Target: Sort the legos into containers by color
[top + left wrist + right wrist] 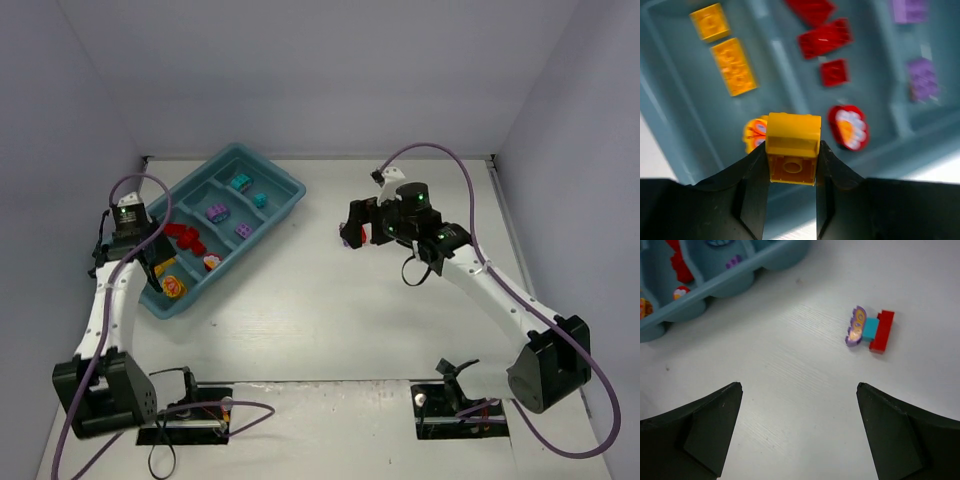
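My right gripper moves down onto the joined purple, teal and red lego cluster next, fingers astride its outer sides, since it lies on the tabletop outside the tray.
My left gripper is shut on a yellow lego and holds it above the end compartment of the teal-blue tray. Two yellow legos and an orange printed piece lie in that compartment. Beside it, the red legos share a compartment with a round red printed piece. Purple legos fill the third compartment and teal legos the far one. My right gripper hangs open over bare table. A joined purple, teal and red lego cluster lies on the table beyond its fingers.
Pale walls close in the table at the back and on both sides. The tray lies diagonally at the back left. A black cable loop hangs under the right arm. Both arm bases sit at the near edge.
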`<state>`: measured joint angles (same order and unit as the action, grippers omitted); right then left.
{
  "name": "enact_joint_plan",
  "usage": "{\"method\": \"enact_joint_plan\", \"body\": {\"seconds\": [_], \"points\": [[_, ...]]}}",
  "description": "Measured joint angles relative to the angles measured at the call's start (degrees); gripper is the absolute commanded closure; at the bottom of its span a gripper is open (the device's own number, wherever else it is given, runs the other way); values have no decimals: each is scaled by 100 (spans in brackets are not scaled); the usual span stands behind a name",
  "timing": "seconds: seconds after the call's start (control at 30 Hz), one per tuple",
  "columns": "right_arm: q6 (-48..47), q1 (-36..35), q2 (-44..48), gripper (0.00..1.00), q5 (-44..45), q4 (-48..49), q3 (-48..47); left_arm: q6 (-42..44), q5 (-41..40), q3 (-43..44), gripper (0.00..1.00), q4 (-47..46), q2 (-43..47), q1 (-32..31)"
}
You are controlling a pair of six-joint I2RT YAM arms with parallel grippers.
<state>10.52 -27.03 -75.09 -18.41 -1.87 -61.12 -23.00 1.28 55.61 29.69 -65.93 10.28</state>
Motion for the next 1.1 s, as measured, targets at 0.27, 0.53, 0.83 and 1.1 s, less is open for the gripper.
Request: {"method": "enact_joint_plan", "body": {"seconds": [0.27,0.53,0.83,1.1], "points": [[304,81,-219,5,1027,-271,90,-229,-431,260,39,98,-1193,673],[404,199,-1515,3,1355,-334,-396,-343,-129,450,33,122,-1008,686],[372,199,-2826,2,1528,-310,-1270,-509,673,450,31,354,-13,269],[216,199,-3849,4,1617,-286,-1751,-564,1285,472,30,1001,481,-568]]}}
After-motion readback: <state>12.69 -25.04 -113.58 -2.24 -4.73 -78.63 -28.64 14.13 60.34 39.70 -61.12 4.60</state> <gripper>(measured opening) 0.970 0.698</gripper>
